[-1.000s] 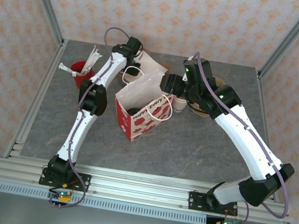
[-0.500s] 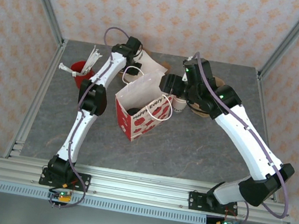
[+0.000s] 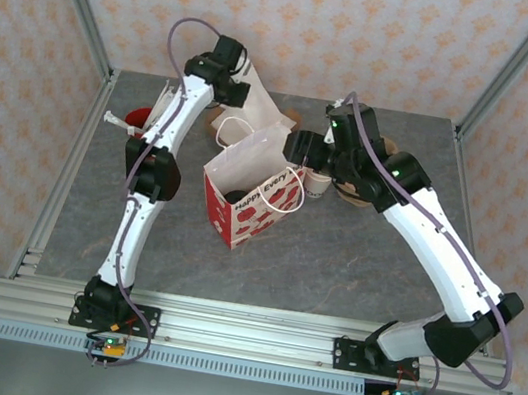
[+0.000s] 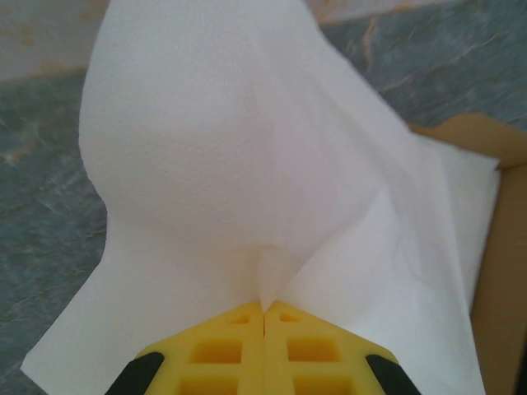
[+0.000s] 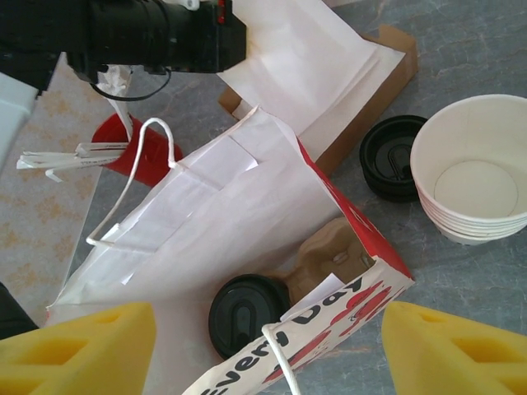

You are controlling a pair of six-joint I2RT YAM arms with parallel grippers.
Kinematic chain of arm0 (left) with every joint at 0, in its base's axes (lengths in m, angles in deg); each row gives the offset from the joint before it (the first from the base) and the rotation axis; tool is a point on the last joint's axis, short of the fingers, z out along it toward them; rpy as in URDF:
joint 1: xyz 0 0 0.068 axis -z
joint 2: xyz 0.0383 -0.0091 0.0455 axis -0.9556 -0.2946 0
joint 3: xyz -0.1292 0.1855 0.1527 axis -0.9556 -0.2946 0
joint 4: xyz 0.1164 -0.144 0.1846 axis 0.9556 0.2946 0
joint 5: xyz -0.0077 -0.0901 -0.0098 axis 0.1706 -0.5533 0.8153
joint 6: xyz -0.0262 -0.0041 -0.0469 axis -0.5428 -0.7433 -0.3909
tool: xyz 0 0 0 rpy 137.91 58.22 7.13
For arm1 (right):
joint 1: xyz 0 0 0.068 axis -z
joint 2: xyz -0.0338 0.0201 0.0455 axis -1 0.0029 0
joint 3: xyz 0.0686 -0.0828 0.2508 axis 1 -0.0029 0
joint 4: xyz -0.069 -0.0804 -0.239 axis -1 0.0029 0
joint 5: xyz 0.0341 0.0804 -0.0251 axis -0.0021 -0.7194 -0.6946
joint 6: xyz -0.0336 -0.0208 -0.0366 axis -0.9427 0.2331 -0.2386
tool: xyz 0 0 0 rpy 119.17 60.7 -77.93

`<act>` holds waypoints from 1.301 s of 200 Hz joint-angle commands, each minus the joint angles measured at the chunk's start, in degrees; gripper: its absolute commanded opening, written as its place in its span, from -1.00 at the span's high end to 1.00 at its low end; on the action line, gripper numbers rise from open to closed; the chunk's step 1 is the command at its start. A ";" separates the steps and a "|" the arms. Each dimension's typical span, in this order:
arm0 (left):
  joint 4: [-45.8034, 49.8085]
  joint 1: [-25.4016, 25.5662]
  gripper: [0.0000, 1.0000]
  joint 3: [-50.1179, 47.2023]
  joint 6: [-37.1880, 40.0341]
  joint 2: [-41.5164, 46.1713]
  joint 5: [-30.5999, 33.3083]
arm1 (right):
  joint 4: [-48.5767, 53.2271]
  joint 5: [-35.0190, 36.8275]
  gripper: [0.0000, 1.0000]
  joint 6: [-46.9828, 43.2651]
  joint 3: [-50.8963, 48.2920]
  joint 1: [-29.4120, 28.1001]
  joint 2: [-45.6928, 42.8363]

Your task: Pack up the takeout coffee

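The bag's opening [image 3: 254, 173], with the coffee already inside, lies back toward the robot's base from the left gripper, so the left gripper will next lift the napkin back over it and let go.
The takeout coffee [image 5: 247, 313] stands inside the red-and-white paper bag [image 5: 214, 222], its black lid up, beside a tan cardboard carrier [image 5: 329, 251]. From above, the coffee's lid [image 3: 236, 196] shows through the mouth of the bag [image 3: 252, 180]. My right gripper [image 5: 268, 346] hangs open over the bag's mouth, holding nothing; in the top view that right gripper [image 3: 303, 148] is at the bag's right rim. My left gripper [image 4: 263, 309] is shut on a white napkin [image 4: 247, 148], behind the bag near the back of the table [image 3: 239, 87].
A stack of lidless white cups [image 5: 473, 173] and a stack of loose black lids [image 5: 391, 156] sit right of the bag. A red cup with wrapped sticks [image 5: 136, 148] stands at the left. A brown cardboard piece under more white paper [image 5: 387, 74] lies behind the bag.
The left arm has risen, lifting the white napkin off the pile. The right arm, the bag and the coffee have stayed put.
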 commanded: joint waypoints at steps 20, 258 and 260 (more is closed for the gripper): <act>-1.40 -0.33 1.00 1.65 -0.61 8.95 2.65 | -1.97 2.83 -0.47 -2.56 2.60 0.12 -3.11; -9.27 27.30 1.00 -60.71 14.11 68.35 29.56 | -12.11 9.53 -0.58 -13.78 -16.56 4.57 -18.82; -9.37 27.44 1.00 -60.82 14.23 68.21 29.52 | -12.06 9.50 -0.58 -13.78 -16.64 4.53 -18.78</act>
